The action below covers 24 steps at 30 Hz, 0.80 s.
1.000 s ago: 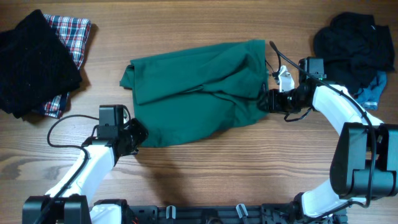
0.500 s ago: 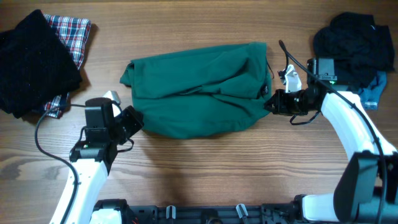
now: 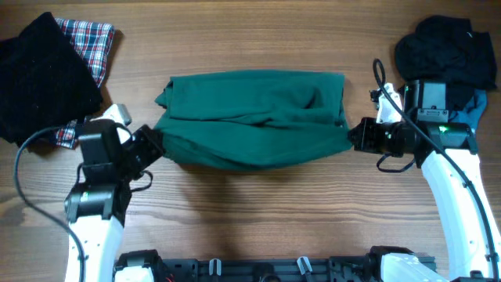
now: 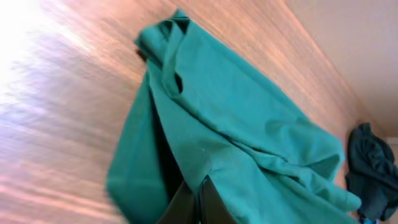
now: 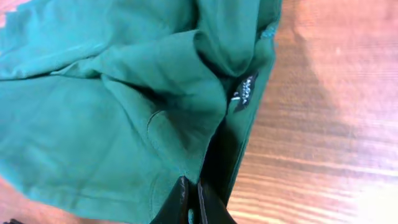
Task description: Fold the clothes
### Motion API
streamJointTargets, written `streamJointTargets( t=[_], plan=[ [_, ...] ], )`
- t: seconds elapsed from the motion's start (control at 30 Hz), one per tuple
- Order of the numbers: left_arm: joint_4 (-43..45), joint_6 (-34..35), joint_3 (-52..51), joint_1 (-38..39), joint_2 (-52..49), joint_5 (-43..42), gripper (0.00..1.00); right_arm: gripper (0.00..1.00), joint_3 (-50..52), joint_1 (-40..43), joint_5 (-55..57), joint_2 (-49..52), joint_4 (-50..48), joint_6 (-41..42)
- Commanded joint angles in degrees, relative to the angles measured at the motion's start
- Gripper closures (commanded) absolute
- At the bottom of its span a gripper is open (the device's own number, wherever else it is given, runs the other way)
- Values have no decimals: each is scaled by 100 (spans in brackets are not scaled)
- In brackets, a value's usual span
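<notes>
The garment's far corner nearest the plaid cloth lies outward, so the left gripper next needs to carry the raised front edge outward, lower it there and let go.
The clothes (image 3: pixel 258 117), one dark-green garment, lie across the middle of the table in the overhead view as a wide band, its front edge raised and stretched between the two arms. My left gripper (image 3: pixel 156 145) is shut on the garment's left front corner. My right gripper (image 3: pixel 354 135) is shut on its right front corner. In the left wrist view the green cloth (image 4: pixel 249 137) runs up from my pinched jaws (image 4: pixel 200 186). The right wrist view shows green folds (image 5: pixel 93 112) with a small dark label (image 5: pixel 245 93) above my closed jaws (image 5: pixel 194 190).
A black knitted garment (image 3: pixel 39 78) lies on a red-blue plaid cloth (image 3: pixel 92 43) at the far left. A dark pile of clothes (image 3: pixel 446 55) with a bit of blue fabric (image 3: pixel 470 110) sits at the far right, close behind my right arm.
Both grippers closed on the garment's front corners and moved outward and up. The loose lower flap is now pulled taut and the garment forms a narrower band.
</notes>
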<state>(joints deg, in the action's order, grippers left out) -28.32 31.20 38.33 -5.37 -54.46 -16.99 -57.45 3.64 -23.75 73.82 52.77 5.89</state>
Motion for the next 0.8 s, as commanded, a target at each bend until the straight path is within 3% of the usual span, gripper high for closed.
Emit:
streamJointTargets(
  t=[0.0,0.17,0.3,0.57,0.7,0.77],
  plan=[
    [-251,-275,118,-186,474,393,96,96,31,24,212,-76,-63,323],
    [686,-385,116,-188,164,789,96,96,33,24,376,-9,-1231,304],
    [2035,-380,116,-188,-994,627,96,96,33,7,350,492,-2439,291],
    [4015,-385,118,306,-3300,470,96,96,33,7,94,2234,-3851,166],
    [5228,-378,125,468,-3781,782,96,96,33,7,-33,2702,-4463,179],
    [5307,-382,240,474,-3783,1012,96,96,33,9,-28,2723,-4686,179]
  ],
)
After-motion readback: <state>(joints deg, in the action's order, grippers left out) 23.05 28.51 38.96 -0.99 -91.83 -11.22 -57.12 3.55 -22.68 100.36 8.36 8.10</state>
